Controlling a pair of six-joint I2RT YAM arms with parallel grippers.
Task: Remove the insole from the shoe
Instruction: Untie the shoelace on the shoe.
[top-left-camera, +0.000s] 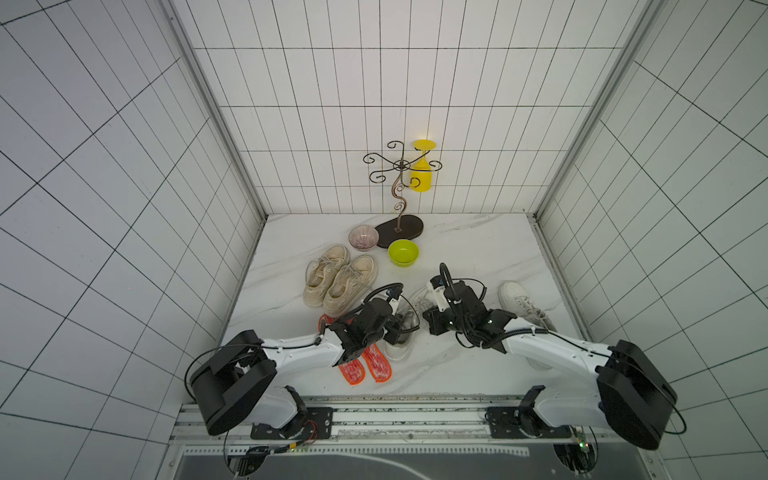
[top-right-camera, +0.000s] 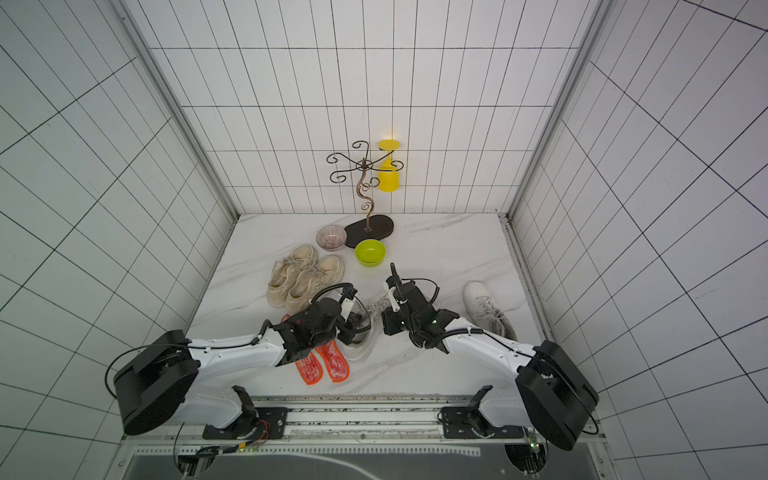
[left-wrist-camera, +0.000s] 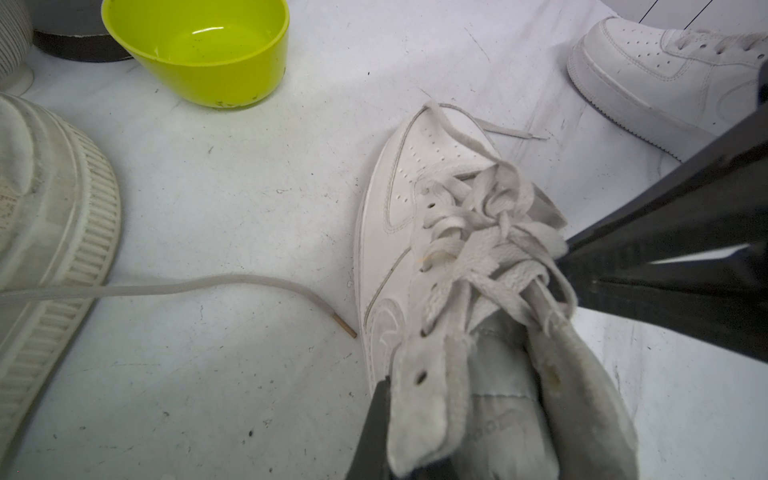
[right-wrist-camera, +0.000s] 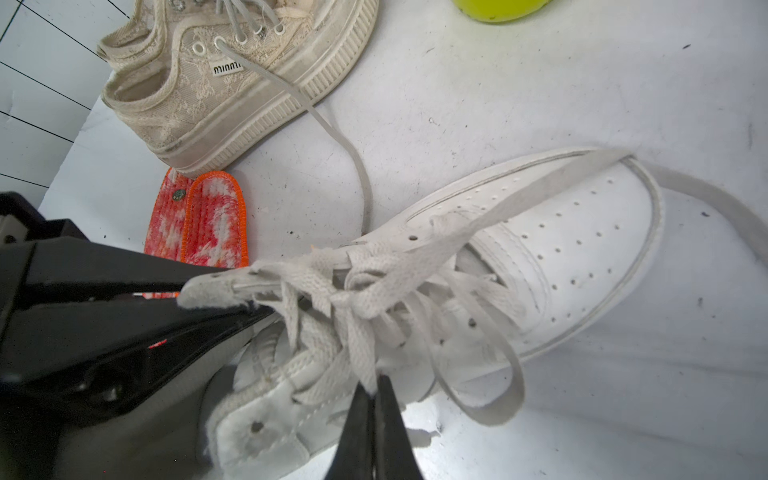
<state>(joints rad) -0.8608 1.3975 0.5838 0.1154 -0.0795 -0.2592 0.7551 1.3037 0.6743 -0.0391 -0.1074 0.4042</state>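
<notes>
The lace will next be pulled by my right gripper across the bare tabletop toward the second white shoe to loosen the knot, and then my gripper will let go of the lace.
The white shoe (top-left-camera: 400, 351) (top-right-camera: 360, 351) lies between both arms near the table's front. In the left wrist view my left gripper (left-wrist-camera: 399, 415) is shut on the eyelet flap beside the shoe (left-wrist-camera: 415, 174) opening. Across the opening, my right gripper (right-wrist-camera: 376, 386) is shut on a lace of the shoe (right-wrist-camera: 561, 249); its black fingers (left-wrist-camera: 623, 266) show in the left wrist view too. The opening is spread a little, and only grey lining (left-wrist-camera: 498, 399) shows inside. The insole is hidden in the shoe.
Two orange-red insoles (top-left-camera: 365, 368) lie under the left arm. A beige pair of shoes (top-left-camera: 336, 282) sits behind, one lace trailing forward. A second white shoe (top-left-camera: 523, 303) is at the right. Behind are a green bowl (top-left-camera: 403, 252), a striped bowl (top-left-camera: 363, 237) and a stand (top-left-camera: 399, 228) with a yellow goblet (top-left-camera: 423, 174).
</notes>
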